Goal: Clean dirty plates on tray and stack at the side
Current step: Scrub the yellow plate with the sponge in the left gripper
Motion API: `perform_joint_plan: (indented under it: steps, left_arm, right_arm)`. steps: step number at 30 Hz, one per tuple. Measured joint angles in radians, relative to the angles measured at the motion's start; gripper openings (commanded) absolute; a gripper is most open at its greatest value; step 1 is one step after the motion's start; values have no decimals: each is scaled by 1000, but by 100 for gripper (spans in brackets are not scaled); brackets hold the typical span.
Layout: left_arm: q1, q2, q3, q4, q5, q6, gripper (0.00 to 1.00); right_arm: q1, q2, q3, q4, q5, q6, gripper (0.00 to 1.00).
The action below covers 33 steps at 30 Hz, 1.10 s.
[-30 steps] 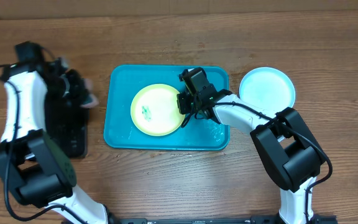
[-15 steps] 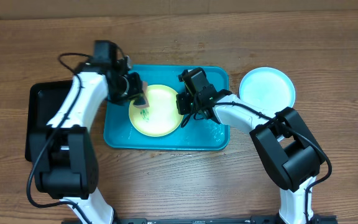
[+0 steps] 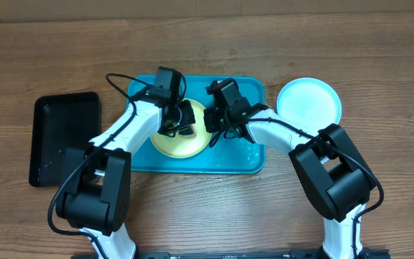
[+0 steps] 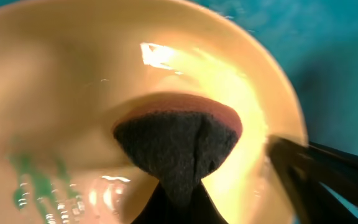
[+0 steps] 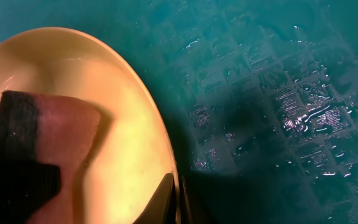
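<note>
The empty black tray lies to the left of my left gripper in the overhead view, so that gripper should next lift the sponge across, lower it and release it inside the tray.
The yellow-green plate lies in the turquoise tray. My left gripper is shut on a sponge with a dark scouring face and pink back, pressed on the plate's inside. Green smears show at the plate's lower left in the left wrist view. My right gripper is shut on the plate's right rim, one finger inside and one outside. The sponge also shows in the right wrist view. A pale blue plate sits on the table right of the tray.
A black rectangular tray lies at the left of the table. The turquoise tray's floor is wet with droplets right of the yellow-green plate.
My left arm has swung right from the black tray to the yellow-green plate, bringing the sponge onto its middle. The right gripper has stayed on the rim.
</note>
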Motion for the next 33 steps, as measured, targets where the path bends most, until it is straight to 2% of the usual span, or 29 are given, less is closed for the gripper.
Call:
perform_joint_plan:
  steps: [8,12,17,21,26,33]
  left_arm:
    - [4,33,0,3,-82,-21,4]
    - [8,42,11,-21,-97,10,4]
    - [37,42,35,-136,-167,38,4]
    - [112,50,62,-241,-226,44,4]
    - [164,61,86,-227,-172,71,4]
    - [161,76,86,-109,87,127,4]
  right_arm:
    - [0,0,0,-1,0,0,4]
    - [0,0,1,-7,0,0,4]
    - [0,0,2,-11,-1,0,4]
    - [0,0,2,-10,-11,1,4]
    - [14,1,2,-8,-15,5,4]
    - [12,1,2,-8,-12,8,4]
